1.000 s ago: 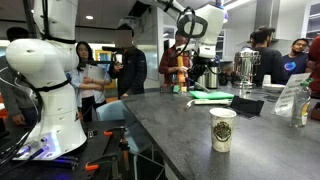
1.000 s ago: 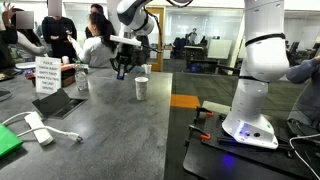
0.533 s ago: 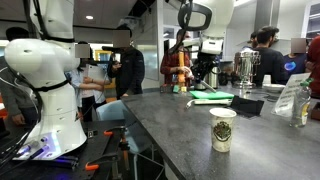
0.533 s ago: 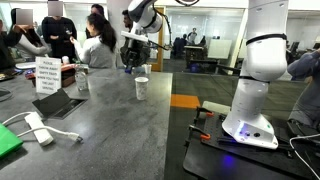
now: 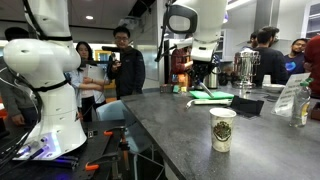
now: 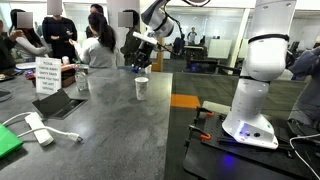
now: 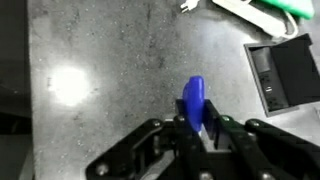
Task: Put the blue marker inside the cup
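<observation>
The gripper carries the marker down and tilts it next, over the rim of the white paper cup (image 5: 222, 129).
The white paper cup (image 5: 222, 129) with a dark emblem stands upright on the grey table; it also shows in an exterior view (image 6: 141, 88). My gripper (image 7: 200, 126) is shut on the blue marker (image 7: 194, 102), whose tip sticks out past the fingers above bare tabletop. In both exterior views the gripper (image 5: 204, 58) (image 6: 137, 48) hangs high above the table, well apart from the cup. The cup is out of the wrist view. The marker can be made out in the gripper in both exterior views.
Steel urns (image 5: 245, 66) stand at the table's far end beside a green pad (image 5: 212, 97). A sign (image 6: 47, 75), a black device (image 6: 60, 103) and a white power strip (image 6: 38, 128) lie on the table. People stand behind. A white robot base (image 6: 255, 100) stands beside the table.
The arm has brought the gripper a little nearer the cup with the marker still in it. The cup has not moved.
</observation>
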Available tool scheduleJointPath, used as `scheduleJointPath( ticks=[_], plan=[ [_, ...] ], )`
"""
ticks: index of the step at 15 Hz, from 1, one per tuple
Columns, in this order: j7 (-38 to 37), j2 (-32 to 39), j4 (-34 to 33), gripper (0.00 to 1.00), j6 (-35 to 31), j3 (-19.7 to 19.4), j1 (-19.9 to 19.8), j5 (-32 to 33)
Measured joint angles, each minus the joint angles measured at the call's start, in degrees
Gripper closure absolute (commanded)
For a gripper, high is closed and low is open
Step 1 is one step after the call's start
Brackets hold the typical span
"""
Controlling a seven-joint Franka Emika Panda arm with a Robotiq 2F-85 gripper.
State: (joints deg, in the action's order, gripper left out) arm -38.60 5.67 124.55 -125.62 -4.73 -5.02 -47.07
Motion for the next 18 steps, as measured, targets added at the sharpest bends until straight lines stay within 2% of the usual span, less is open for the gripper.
scheduleJointPath(
  ticks=[7,18],
  plan=[
    [6.60,-2.13,4.80,0.94,-0.07,-2.16,-2.10,-12.37],
    [12.36,3.20,5.42,0.94,-0.10,-4.33,-4.29,-32.25]
  ],
)
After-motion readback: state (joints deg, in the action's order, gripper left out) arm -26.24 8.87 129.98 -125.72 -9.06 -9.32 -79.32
